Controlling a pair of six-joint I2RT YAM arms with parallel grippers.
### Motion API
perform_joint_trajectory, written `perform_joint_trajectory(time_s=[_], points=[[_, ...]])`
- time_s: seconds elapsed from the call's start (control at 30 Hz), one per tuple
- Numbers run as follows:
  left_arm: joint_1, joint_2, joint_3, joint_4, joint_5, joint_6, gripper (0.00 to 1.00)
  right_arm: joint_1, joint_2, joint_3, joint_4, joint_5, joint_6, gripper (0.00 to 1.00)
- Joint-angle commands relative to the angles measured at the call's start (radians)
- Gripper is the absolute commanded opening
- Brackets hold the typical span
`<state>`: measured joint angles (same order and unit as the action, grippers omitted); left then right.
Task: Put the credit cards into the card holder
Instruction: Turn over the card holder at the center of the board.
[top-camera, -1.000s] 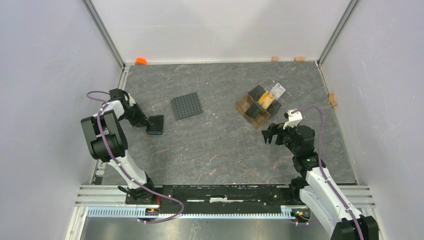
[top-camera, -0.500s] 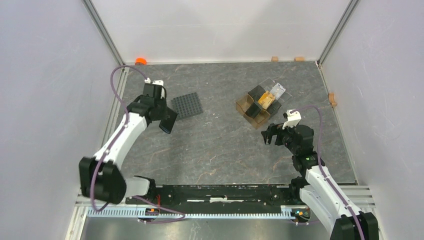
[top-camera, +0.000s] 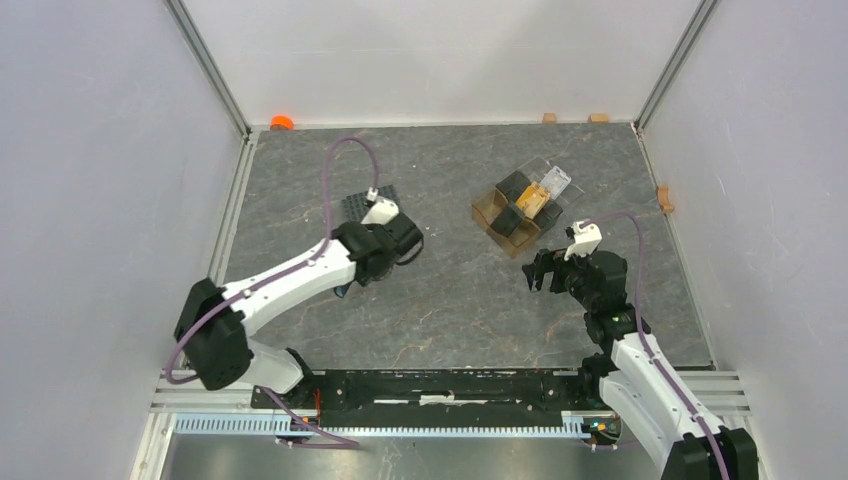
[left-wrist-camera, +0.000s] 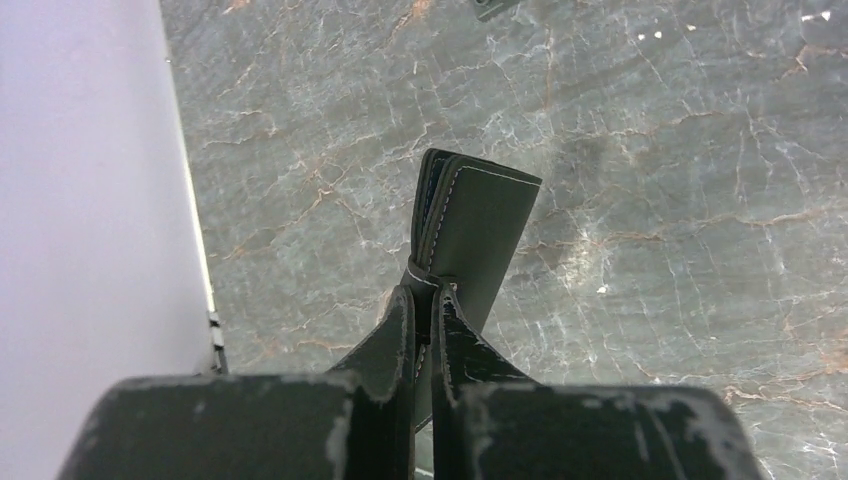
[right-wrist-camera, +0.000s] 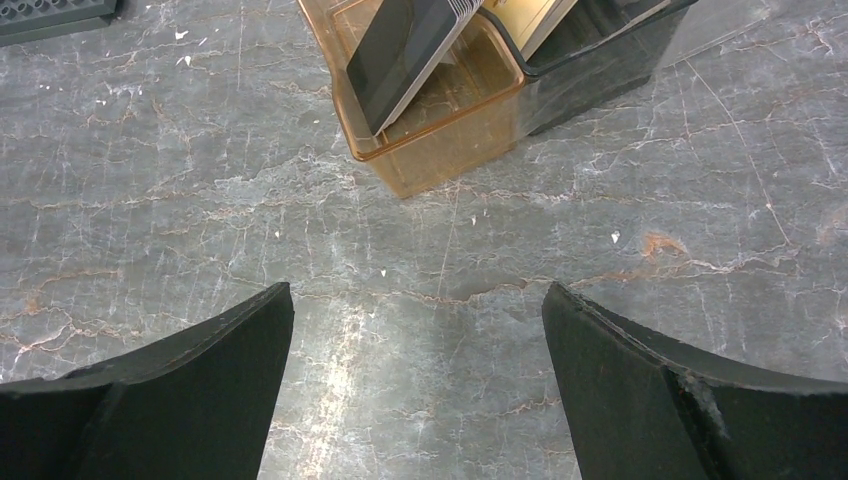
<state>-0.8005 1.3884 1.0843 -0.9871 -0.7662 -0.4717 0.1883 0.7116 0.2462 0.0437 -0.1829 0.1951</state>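
Note:
My left gripper carries the card holder (left-wrist-camera: 475, 225) back toward my base and down to the bare tabletop next, releasing it where the stone lies open for it.
The black card holder (left-wrist-camera: 475, 225) hangs folded above the stone table, pinched at its near edge by my left gripper (left-wrist-camera: 425, 290), which is shut on it. In the top view the left gripper (top-camera: 408, 243) sits over the table's middle, just in front of the gridded mat, and hides most of the holder. Small notebooks (top-camera: 535, 200) stand in the brown compartment box (top-camera: 505, 215) at the back right. The right wrist view shows a dark-covered spiral notebook (right-wrist-camera: 400, 50) leaning in that box (right-wrist-camera: 440, 150). My right gripper (top-camera: 537, 270) hovers open near the box, with nothing between its fingers (right-wrist-camera: 240, 370).
A black gridded mat (top-camera: 372, 205) lies partly under the left arm. A clear plastic tray (top-camera: 556, 180) rests against the box's far side. An orange object (top-camera: 282, 122) and small wooden blocks (top-camera: 598, 117) sit along the back and right walls.
My left gripper shut on the card holder at the left edge, lifted it, and swung right to the table's middle. The right arm has not moved.

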Motion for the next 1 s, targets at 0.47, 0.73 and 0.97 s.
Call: perform_joint_trajectory(time_s=[0.47,0.73,0.97], points=[[-0.387,0.413,0.178,-0.05,0.049,-0.386,0.32,0.007,-0.108,0.053,-0.168,0.114,0.018,0.98],[-0.52,0.412,0.197,0.124,0.246,-0.377,0.61,0.005,-0.142,0.128,-0.268,0.106,0.018,0.98],[-0.518,0.211,0.078,0.222,0.335,-0.31,0.78,0.005,-0.1,0.148,-0.212,-0.12,-0.014,0.95]])
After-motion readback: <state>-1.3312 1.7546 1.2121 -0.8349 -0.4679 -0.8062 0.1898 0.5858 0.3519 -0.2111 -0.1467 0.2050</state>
